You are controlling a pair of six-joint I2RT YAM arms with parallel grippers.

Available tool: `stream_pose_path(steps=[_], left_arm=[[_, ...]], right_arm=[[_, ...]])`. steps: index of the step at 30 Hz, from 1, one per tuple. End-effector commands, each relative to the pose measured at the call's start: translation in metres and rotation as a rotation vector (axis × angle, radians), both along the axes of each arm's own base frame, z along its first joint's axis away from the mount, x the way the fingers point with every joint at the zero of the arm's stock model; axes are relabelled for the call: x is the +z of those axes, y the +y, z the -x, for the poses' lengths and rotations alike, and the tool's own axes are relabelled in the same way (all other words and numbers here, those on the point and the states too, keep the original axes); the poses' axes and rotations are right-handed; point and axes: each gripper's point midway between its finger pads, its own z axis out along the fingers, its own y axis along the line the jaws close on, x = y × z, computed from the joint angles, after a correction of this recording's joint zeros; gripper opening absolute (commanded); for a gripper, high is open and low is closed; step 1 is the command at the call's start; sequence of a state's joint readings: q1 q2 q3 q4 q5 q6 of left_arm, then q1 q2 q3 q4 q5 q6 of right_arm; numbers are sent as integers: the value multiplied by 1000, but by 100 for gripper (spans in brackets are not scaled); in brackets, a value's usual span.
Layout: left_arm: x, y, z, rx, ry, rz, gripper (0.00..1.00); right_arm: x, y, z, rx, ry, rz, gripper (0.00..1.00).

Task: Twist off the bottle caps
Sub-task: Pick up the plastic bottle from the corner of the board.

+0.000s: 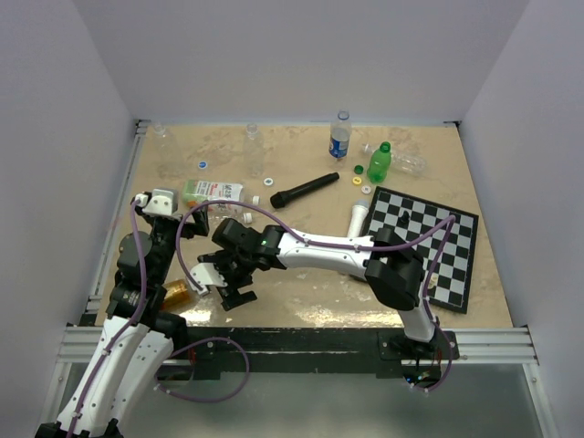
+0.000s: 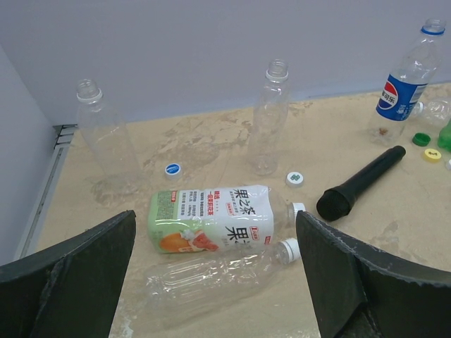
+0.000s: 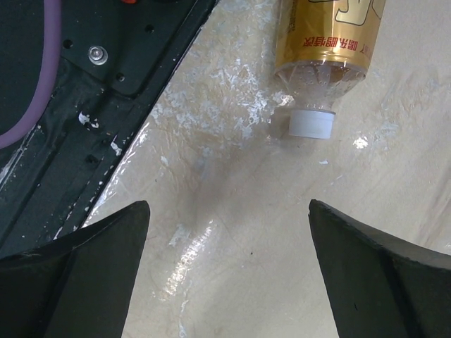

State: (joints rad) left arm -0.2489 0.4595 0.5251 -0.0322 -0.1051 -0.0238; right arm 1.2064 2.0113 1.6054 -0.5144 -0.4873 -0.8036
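My right gripper moves to its left in the top view next and down around the amber bottle's white cap (image 3: 311, 124).
An amber bottle (image 3: 331, 35) with a gold label lies near the table's front edge, its white cap (image 3: 311, 123) pointing at my right gripper (image 3: 229, 274). That gripper is open and empty, a short way from the cap. In the top view it (image 1: 222, 285) sits just right of the amber bottle (image 1: 178, 294). My left gripper (image 2: 215, 232) is open, raised over two lying bottles: a green-and-white labelled one (image 2: 211, 218) and a clear one (image 2: 204, 282) with a white cap (image 2: 289, 250). An uncapped bottle with a blue label (image 2: 405, 84) stands at the back.
Two uncapped clear bottles (image 2: 106, 137) (image 2: 271, 120) stand near the back wall. Loose caps (image 2: 173, 169) (image 2: 294, 177) lie near them. A black microphone (image 1: 304, 191), a green bottle (image 1: 379, 164), a white tube (image 1: 358, 219) and a chessboard (image 1: 429, 242) lie to the right. The black table frame (image 3: 70, 105) borders the right gripper.
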Motion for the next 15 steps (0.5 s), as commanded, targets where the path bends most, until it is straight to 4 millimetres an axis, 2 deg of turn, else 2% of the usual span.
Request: stream_pose_path(steps=[1, 15], left_arm=[[8, -2, 0, -16, -38, 8, 100], [7, -3, 0, -20, -35, 5, 100]], right_arm=[[13, 12, -1, -10, -16, -31, 98], [15, 22, -1, -13, -17, -33, 98]])
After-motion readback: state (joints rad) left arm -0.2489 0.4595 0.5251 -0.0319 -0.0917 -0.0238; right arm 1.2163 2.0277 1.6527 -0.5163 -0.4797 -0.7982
